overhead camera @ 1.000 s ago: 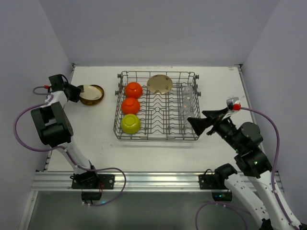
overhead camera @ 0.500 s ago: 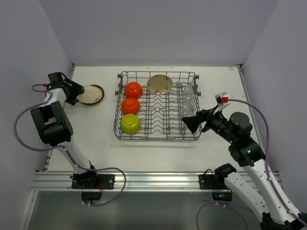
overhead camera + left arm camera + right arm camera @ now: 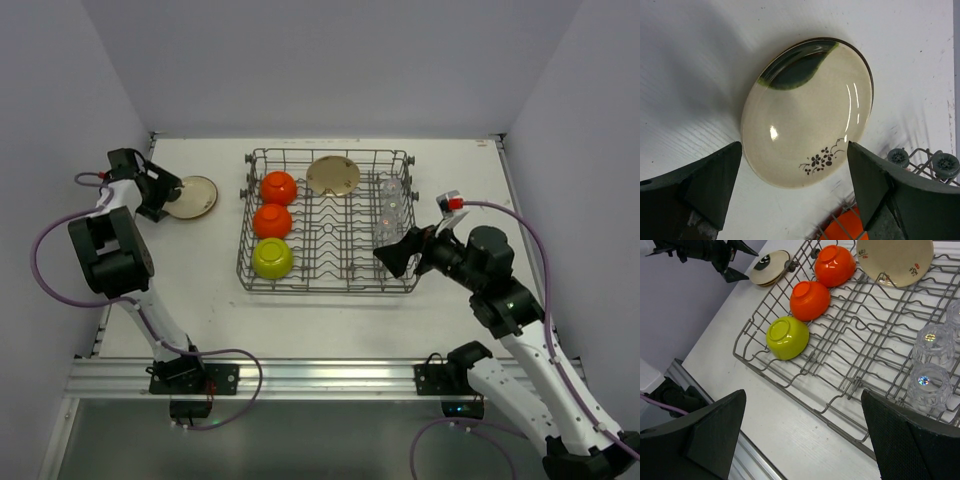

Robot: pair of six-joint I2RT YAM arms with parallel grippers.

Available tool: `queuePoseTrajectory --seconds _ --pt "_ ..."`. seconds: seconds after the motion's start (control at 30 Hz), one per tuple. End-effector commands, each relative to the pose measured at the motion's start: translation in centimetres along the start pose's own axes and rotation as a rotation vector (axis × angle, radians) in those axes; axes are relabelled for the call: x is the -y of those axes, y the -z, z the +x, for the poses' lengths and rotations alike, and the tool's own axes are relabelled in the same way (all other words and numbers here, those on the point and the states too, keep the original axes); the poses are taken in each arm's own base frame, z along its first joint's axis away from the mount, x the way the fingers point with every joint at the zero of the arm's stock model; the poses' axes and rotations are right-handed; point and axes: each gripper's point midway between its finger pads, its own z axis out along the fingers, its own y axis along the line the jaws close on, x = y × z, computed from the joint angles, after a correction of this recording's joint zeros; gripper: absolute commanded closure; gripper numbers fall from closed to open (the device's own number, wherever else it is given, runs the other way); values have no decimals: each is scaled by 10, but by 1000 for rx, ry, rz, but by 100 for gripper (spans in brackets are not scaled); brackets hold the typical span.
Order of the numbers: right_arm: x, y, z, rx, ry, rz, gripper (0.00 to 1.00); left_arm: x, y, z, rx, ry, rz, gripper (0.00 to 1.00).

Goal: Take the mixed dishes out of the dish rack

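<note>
My right gripper swings outward, turns and lowers onto the leaning beige plate's upper rim point(image 3: 353, 165) point(image 3: 932, 246) toward the glasses next, since that plate's rim stands uncovered.
The grey wire dish rack point(image 3: 250, 272) stands mid-table. It holds two orange bowls point(image 3: 279, 187) point(image 3: 272, 220), a yellow-green bowl point(image 3: 272, 258), a beige plate point(image 3: 333, 175) leaning at the back, and clear glasses point(image 3: 390, 205) on its right side. Another beige plate point(image 3: 192, 196) with a dark pattern lies on a brown plate on the table left of the rack, also in the left wrist view point(image 3: 807, 112). My left gripper point(image 3: 163, 190) is open and empty just left of that plate. My right gripper point(image 3: 397, 257) is open and empty over the rack's right front corner; the glasses point(image 3: 931, 347) show beside it.
The rack point(image 3: 805, 390) has grey knobs on its sides point(image 3: 243, 194). White walls close the table at the left, back and right. An aluminium rail point(image 3: 300, 378) runs along the near edge.
My left gripper set the plate flat on another plate and opened. My right arm moved left toward the rack's right front corner.
</note>
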Motion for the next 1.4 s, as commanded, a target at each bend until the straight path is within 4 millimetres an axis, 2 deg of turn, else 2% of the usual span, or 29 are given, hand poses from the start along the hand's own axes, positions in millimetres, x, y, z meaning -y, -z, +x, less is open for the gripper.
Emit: queuePoseTrajectory --seconds 0.0,0.07,0.17,0.27,0.37,0.4,0.43,0.5,0.53,0.57,0.6,0.63,0.67,0.7,0.77,0.8,0.87,0.9,0.93,0.97,1.0,1.07,1.1,1.13,1.17,1.23,1.3,1.37 --pt "-9 4 -6 2 21 -33 1 11 8 -3 5 -27 16 10" --pt "-6 3 -5 -6 22 -18 1 13 10 -2 8 -31 19 1" --pt "-2 2 -3 -23 19 5 1 17 17 -4 25 -43 21 0" --pt "0 -1 -2 -38 17 12 1 24 34 -11 55 -58 30 0" --pt "5 -9 -3 -45 24 22 1 38 60 -22 101 -85 66 0" --pt "6 -12 -5 -39 30 24 1 48 77 -27 129 -98 95 0" --pt "10 -20 -4 -54 26 35 1 53 87 -26 133 -97 118 0" --pt "11 -32 -17 -19 31 36 1 65 115 -25 164 -99 194 0" --pt "13 -38 -21 -8 32 39 1 74 126 -18 149 -101 250 0" --pt "18 -52 -25 -4 32 49 1 80 138 -18 165 -110 291 0" --pt "25 -66 -30 -11 48 68 1 87 161 -9 171 -142 350 0" --pt "21 -66 -44 29 78 64 1 90 172 -5 179 -166 373 0" --pt "32 -86 -45 14 95 85 1 94 198 4 208 -205 418 0" --pt "36 -94 -66 48 155 114 1 102 213 21 203 -255 463 0" --pt "52 -115 -76 22 229 171 1 115 243 46 233 -376 573 0" --pt "67 -139 -86 -14 320 209 1 113 262 76 226 -430 640 0" --pt "93 -161 -91 -78 432 298 1 113 285 107 224 -502 764 0" --pt "108 -185 -102 -107 531 326 1 97 296 129 229 -530 799 0" --pt "120 -195 -106 -129 588 359 1 88 298 135 246 -560 803 0" --pt "128 -205 -107 -162 641 372 1 69 304 146 271 -586 807 0" --pt "140 -225 -112 -199 755 367 1 57 303 145 309 -598 767 0" --pt "149 -242 -107 -251 866 339 1 25 295 153 327 -645 680 0" --pt "153 -249 -110 -272 986 310 1 16 290 151 345 -653 639 0" --pt "162 -258 -101 -303 1042 298 1 7 285 154 344 -653 612 0" --pt "158 -266 -99 -292 1092 248 1 6 285 157 349 -652 615 0" --pt "156 -273 -89 -308 1189 157 1 16 297 167 337 -713 696 0" --pt "143 -281 -83 -288 1221 54 1 15 289 172 309 -713 693 0" --pt "141 -284 -77 -293 1216 12 2 16 284 175 277 -721 686 0"
